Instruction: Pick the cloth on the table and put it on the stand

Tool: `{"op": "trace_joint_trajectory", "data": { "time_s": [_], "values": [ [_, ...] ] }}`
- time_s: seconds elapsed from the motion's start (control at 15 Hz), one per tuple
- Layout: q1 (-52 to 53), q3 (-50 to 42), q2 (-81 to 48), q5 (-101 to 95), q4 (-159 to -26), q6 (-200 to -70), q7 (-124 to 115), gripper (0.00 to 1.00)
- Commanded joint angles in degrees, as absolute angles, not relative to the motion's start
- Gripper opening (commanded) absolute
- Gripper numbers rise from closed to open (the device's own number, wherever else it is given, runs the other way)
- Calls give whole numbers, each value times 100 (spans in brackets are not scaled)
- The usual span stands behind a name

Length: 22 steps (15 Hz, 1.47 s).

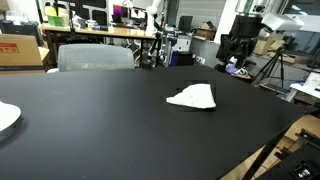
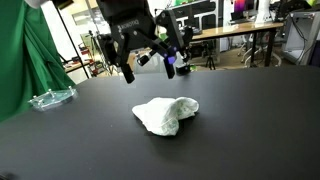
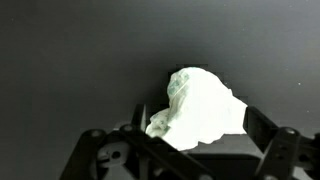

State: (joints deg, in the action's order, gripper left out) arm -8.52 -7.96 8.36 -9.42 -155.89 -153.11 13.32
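Note:
The crumpled cloth [image 3: 200, 100] is below, between my two spread fingertips, so I should lower my open gripper toward it and close on the cloth's top [image 3: 195, 122].
A crumpled white cloth [image 1: 192, 97] lies on the black table [image 1: 100, 120]; it shows in both exterior views [image 2: 166, 114]. My gripper [image 2: 149, 70] hangs open and empty above the table, behind the cloth and well clear of it; it also shows in an exterior view [image 1: 236, 58]. In the wrist view the cloth [image 3: 200, 100] lies below, between my two spread fingers [image 3: 195, 118], not touched. A clear, shallow rack-like object [image 2: 50, 98] sits at the table's edge; it also shows as a pale shape [image 1: 6, 116]. I cannot tell if it is the stand.
A grey chair [image 1: 95, 56] stands behind the table. Desks with monitors and boxes fill the background [image 1: 100, 25]. A green curtain [image 2: 25, 50] hangs at one side. A tripod [image 1: 272, 68] stands by the table's far corner.

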Motion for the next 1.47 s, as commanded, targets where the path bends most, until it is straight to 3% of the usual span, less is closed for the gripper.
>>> {"op": "trace_joint_trajectory", "data": {
  "time_s": [0.0,0.47,0.93,1.07,1.4],
  "values": [
    [-775,-934,6,-504,-15257,-15818,1688,100],
    [-915,-590,-1071,661,-14769,-16984,2178,100],
    [-1148,-161,-1704,1219,-14119,-16826,2515,100],
    [-1406,72,-1790,1021,-14022,-16683,2386,74],
    [-1845,549,-1858,1288,-13884,-16146,2662,38]
  ]
}}
